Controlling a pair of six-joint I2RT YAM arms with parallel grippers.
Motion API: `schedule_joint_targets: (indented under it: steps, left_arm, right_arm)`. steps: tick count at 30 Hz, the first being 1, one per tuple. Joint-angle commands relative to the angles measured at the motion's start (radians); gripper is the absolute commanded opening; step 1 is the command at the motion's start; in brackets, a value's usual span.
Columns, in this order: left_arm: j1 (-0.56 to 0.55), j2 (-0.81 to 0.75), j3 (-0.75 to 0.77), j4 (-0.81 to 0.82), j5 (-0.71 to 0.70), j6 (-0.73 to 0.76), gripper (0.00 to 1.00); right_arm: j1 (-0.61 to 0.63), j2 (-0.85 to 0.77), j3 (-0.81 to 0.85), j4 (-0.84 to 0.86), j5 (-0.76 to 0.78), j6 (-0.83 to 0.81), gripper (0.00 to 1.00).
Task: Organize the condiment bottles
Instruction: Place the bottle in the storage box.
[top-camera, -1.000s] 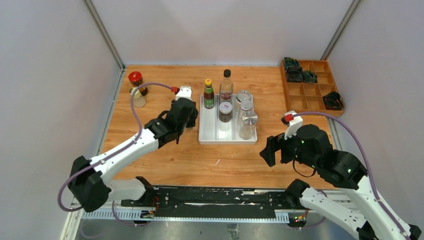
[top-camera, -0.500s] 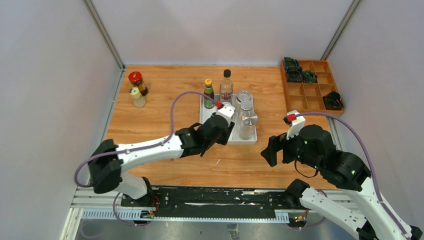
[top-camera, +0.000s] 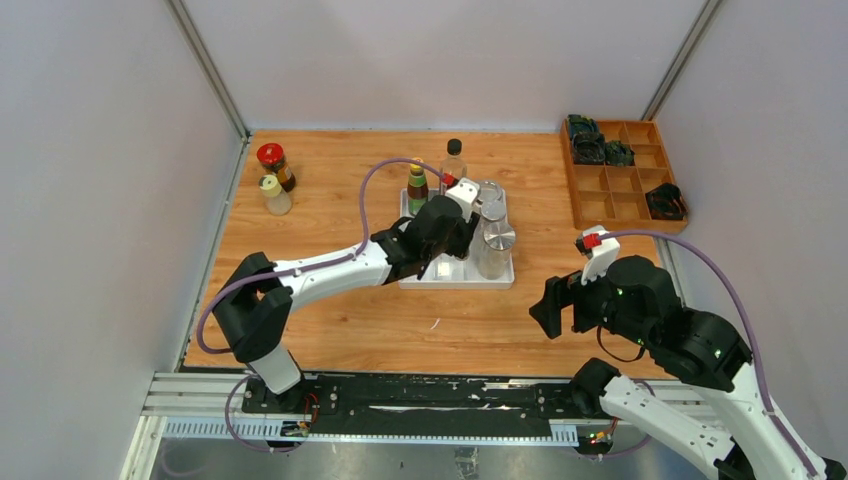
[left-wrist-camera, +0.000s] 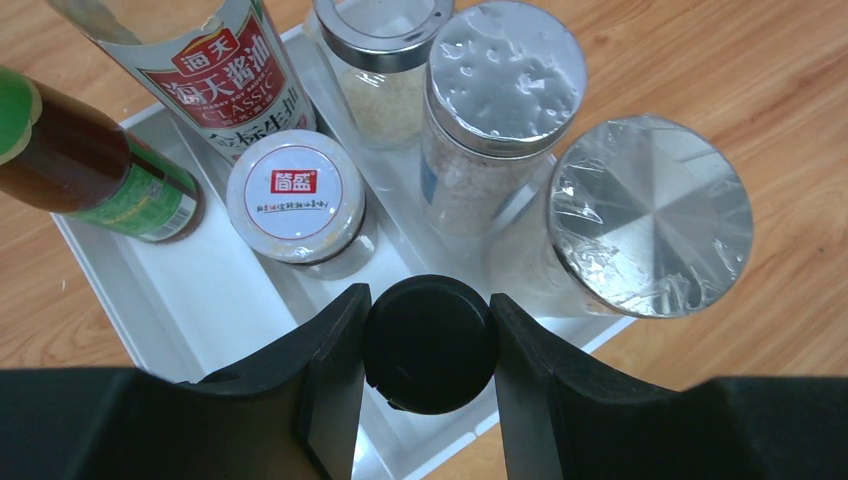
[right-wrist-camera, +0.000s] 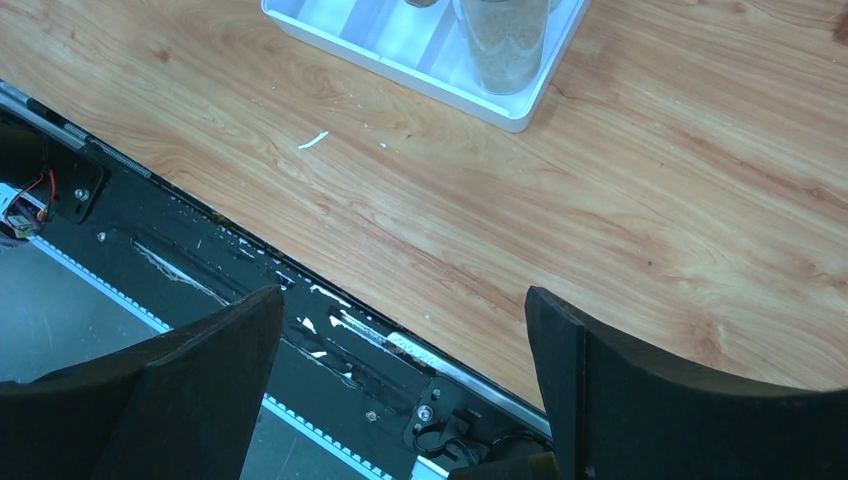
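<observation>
The black-capped bottle will next go down in my left gripper onto the near end of the tray's middle lane (top-camera: 453, 268) (left-wrist-camera: 384, 425) and be released, as that end lies empty below the gripper.
My left gripper (left-wrist-camera: 428, 300) is shut on a small black-capped bottle (left-wrist-camera: 428, 350), held over the near end of the white tray (left-wrist-camera: 150, 290). In the tray stand a tall red-labelled clear bottle (left-wrist-camera: 215, 70), a yellow-capped green-labelled bottle (left-wrist-camera: 90, 170), a white-lidded jar (left-wrist-camera: 295, 195) and three silver-lidded jars (left-wrist-camera: 645, 210). From above, the left gripper (top-camera: 446, 243) covers the tray's (top-camera: 455, 282) middle. A red-lidded jar (top-camera: 271, 160) and a small shaker (top-camera: 273, 194) stand at the far left. My right gripper (top-camera: 552, 305) hangs open and holds nothing, right of the tray.
A wooden compartment box (top-camera: 625, 180) with dark objects sits at the far right. The right wrist view shows the right gripper (right-wrist-camera: 402, 300) over the table's near edge and the black rail (right-wrist-camera: 300, 340). Grey walls close in the table.
My left arm has swung right from beside the tray to over it, carrying the black-capped bottle. The right arm has shifted slightly.
</observation>
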Motion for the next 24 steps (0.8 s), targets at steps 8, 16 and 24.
schedule_joint_targets:
  steps: [8,16,24]
  left_arm:
    - [0.024,0.028,-0.027,0.046,0.037,0.005,0.33]
    - [0.024,0.051,-0.093,0.082,-0.038,0.009,0.33]
    - [0.024,0.102,-0.090,0.084,-0.034,-0.007,0.36]
  right_arm:
    - [-0.003,0.012,-0.031,0.003,0.003,0.010,0.96]
    - [-0.004,0.005,-0.056,0.012,-0.005,0.016,0.96]
    - [-0.003,0.003,-0.060,0.014,-0.005,0.018,0.96]
